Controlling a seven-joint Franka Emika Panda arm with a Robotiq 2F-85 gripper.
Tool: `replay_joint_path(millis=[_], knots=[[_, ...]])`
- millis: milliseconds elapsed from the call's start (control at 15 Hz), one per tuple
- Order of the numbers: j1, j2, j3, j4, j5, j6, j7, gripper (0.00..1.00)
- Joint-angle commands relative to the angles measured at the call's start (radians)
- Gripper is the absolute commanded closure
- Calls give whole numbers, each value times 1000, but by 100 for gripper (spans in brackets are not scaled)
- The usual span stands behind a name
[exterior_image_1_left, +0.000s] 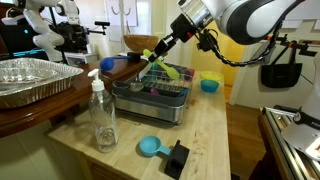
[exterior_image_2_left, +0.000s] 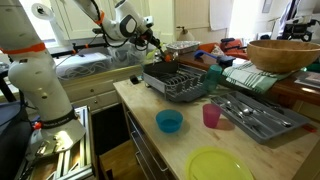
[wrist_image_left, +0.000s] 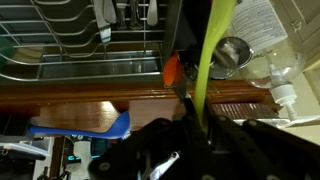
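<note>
The utensil is still hanging at a slant above the rack. The robot's gripper will move down next toward the dark end of the dish rack to let go of the utensil there.
My gripper (exterior_image_1_left: 160, 52) is shut on a long yellow-green utensil (exterior_image_1_left: 170, 68) and holds it slanted over the grey dish rack (exterior_image_1_left: 150, 100). In the wrist view the utensil's handle (wrist_image_left: 212, 60) runs up and to the right from between the jaws (wrist_image_left: 198, 125), past an orange piece (wrist_image_left: 172, 68), away from the wire rack (wrist_image_left: 70, 45). In an exterior view the gripper (exterior_image_2_left: 155, 42) hangs above the far end of the rack (exterior_image_2_left: 180, 85). I cannot tell whether the utensil's tip touches the rack.
A clear pump bottle (exterior_image_1_left: 102, 115), a blue scoop (exterior_image_1_left: 150, 147) and a black block (exterior_image_1_left: 178, 157) stand on the wooden counter. A foil pan (exterior_image_1_left: 30, 80), a wooden bowl (exterior_image_2_left: 283, 55), a blue bowl (exterior_image_2_left: 169, 121), a pink cup (exterior_image_2_left: 211, 116), a yellow-green plate (exterior_image_2_left: 220, 165) and a cutlery tray (exterior_image_2_left: 255, 115) are nearby.
</note>
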Motion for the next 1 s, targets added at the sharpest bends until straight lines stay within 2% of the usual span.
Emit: replay_joint_path(millis=[0, 400, 933], knots=[[-42, -18, 14, -13, -64, 11, 36, 97], [-163, -73, 80, -38, -257, 10, 156, 97], [-286, -82, 258, -44, -413, 8, 357, 97]])
